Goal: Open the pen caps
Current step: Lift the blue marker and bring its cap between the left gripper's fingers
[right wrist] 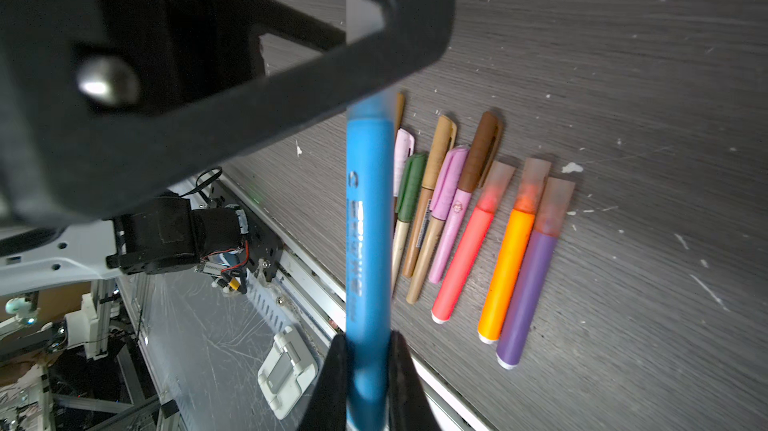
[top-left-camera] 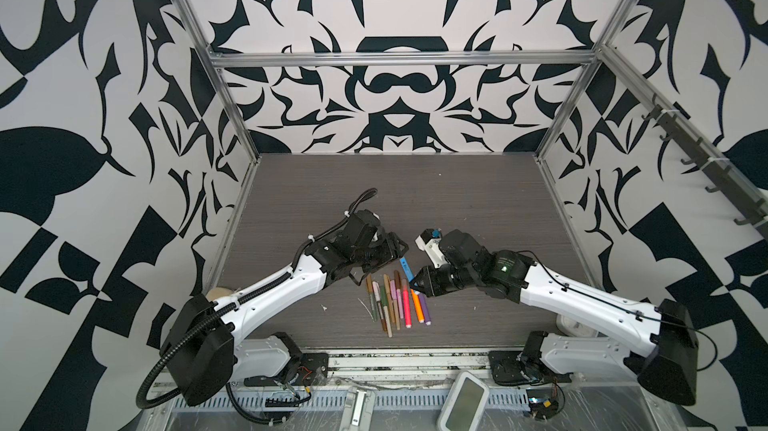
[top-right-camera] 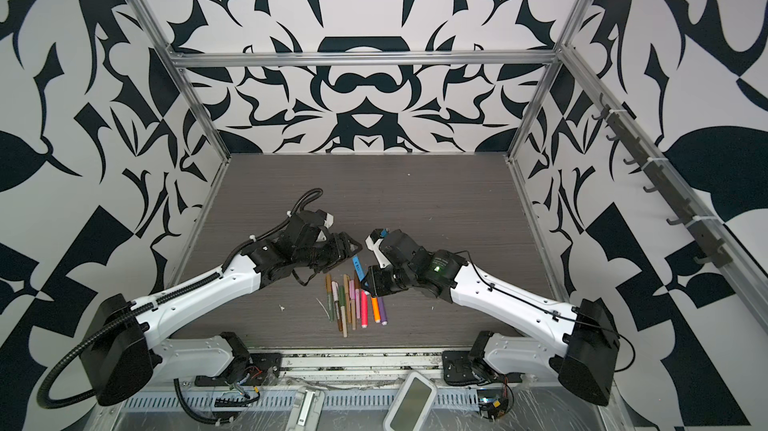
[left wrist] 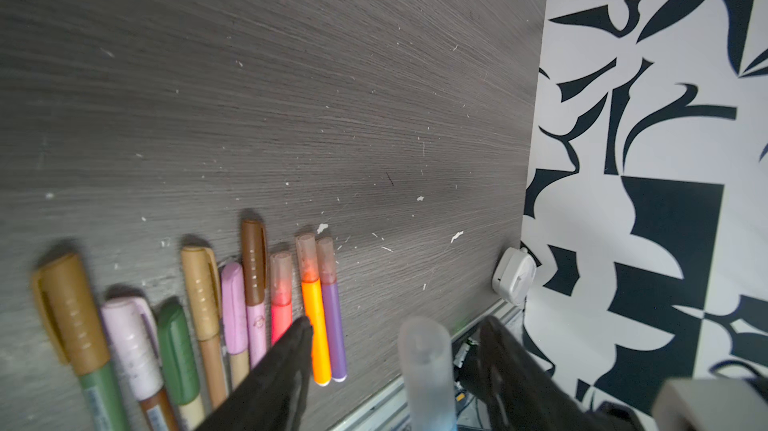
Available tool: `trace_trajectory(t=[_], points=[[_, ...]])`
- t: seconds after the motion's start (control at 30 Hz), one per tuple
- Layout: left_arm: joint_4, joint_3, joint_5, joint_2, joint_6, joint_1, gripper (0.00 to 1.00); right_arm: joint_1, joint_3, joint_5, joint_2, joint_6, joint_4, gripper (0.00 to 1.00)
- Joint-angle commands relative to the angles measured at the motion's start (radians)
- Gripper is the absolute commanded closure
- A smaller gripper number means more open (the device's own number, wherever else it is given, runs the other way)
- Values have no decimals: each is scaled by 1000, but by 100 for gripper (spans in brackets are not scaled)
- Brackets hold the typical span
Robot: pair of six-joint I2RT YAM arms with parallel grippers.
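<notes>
I should next raise my left gripper slightly and bring both fingers together onto the blue pen's frosted cap (left wrist: 427,363), since it already stands between them.
My right gripper (right wrist: 369,339) is shut on the lower body of a blue pen (right wrist: 369,221), which it holds up above the table in both top views (top-left-camera: 405,269) (top-right-camera: 357,264). The pen's frosted cap (left wrist: 424,362) stands between the fingers of my left gripper (left wrist: 395,325), which is open with a gap on each side of the cap. On the table lies a row of capped pens (top-left-camera: 395,300) (top-right-camera: 353,304). Their pen caps are tan (left wrist: 68,308), pale pink (left wrist: 131,337), green (left wrist: 178,350), brown (left wrist: 253,260) and translucent pinkish (left wrist: 306,258).
White scraps (top-left-camera: 365,306) lie left of the pen row. A white round object (left wrist: 513,281) sits at the table's right edge. Past the front edge are a metal rail, a white device (top-left-camera: 463,402) and a white hinged stand (right wrist: 286,370).
</notes>
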State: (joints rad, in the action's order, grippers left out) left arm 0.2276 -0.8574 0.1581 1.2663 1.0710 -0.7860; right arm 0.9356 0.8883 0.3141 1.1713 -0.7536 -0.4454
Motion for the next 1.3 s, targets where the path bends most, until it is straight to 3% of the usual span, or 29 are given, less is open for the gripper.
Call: trace_trajectory(t=[0.0,0.33,0.43,0.5,0.73,1.0,1.1,1.2,1.27], points=[[-15,-28,16,1,-2,-1,42,-1,-4,28,-12,-7,51,100],[-79,-3,65,20,33,-1,72,-2,3,22,1,-11,66,100],[-66,1,51,16,32,0,71,-1,-1,26,4,-14,68,100],[-47,1,35,-19,31,1,58,-3,-5,32,5,-17,70,100],[-33,-3,41,-32,20,24,59,-1,-5,53,17,-19,73,100],[-42,-7,76,-26,12,35,84,-1,-3,75,32,-18,88,100],[-54,3,84,-31,14,34,100,-1,-7,70,31,-18,89,100],[-56,10,87,-36,14,34,100,-1,-6,53,35,-18,89,69],[-57,11,88,-39,14,34,100,-1,5,54,53,-20,101,64]])
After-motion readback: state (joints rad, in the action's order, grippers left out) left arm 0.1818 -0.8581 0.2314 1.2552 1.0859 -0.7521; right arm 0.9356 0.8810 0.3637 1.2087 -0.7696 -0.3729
